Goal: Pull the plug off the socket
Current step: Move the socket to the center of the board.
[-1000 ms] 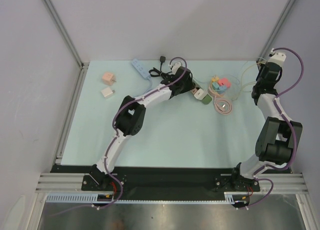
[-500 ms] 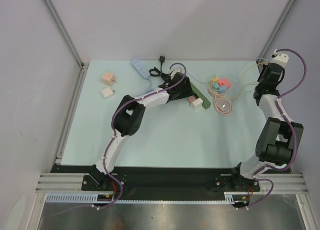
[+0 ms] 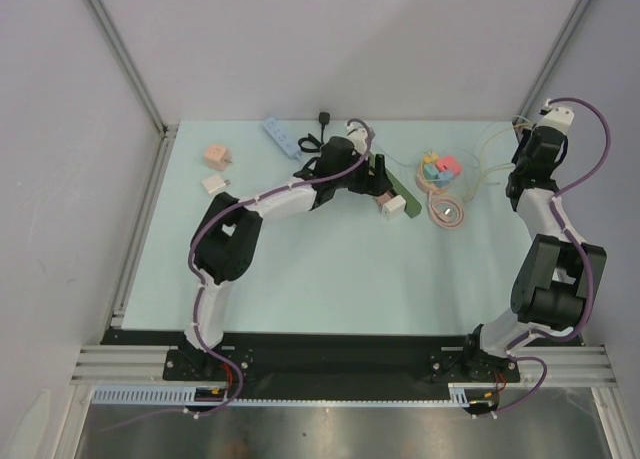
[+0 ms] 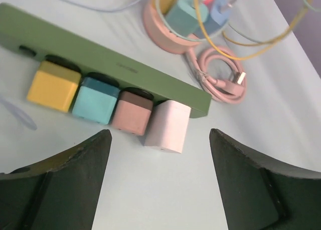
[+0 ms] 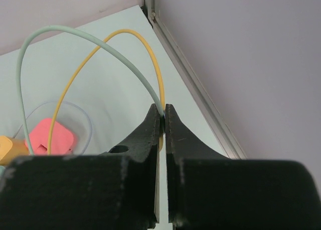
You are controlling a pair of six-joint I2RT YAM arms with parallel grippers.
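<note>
The white plug (image 3: pixel 397 206) (image 4: pixel 168 126) is below the left gripper and to its right in the top view, so the left gripper needs to move down that way next and turn to match the plug's slant.
A green power strip (image 4: pixel 100 53) lies on the table with a yellow plug (image 4: pixel 53 86), a teal plug (image 4: pixel 96 99), a brownish-pink plug (image 4: pixel 132 112) and a pale white plug (image 4: pixel 168 126) along its side. The white plug sits tilted at the strip's end; whether it is seated I cannot tell. My left gripper (image 4: pixel 159 140) stands open just short of it, nothing between its fingers (image 4: pixel 75 165). In the top view the left gripper (image 3: pixel 378 187) is beside the strip (image 3: pixel 402 186) and white plug (image 3: pixel 397 206). My right gripper (image 5: pixel 162 112) is shut on a yellow cable (image 5: pixel 150 54) and a pale green cable (image 5: pixel 60 30).
A pink dish (image 3: pixel 424 182) of coloured chargers and a coiled pink cable (image 3: pixel 447 211) lie right of the strip. A blue power strip (image 3: pixel 281 136), a black plug (image 3: pixel 323 118), a pink charger (image 3: pixel 215 156) and a white charger (image 3: pixel 213 184) lie at back left. Right gripper (image 3: pixel 517 182) is near the wall.
My left gripper has opened and risen. The strip's near end with the white plug has shifted a little toward the front. The right arm has barely moved.
</note>
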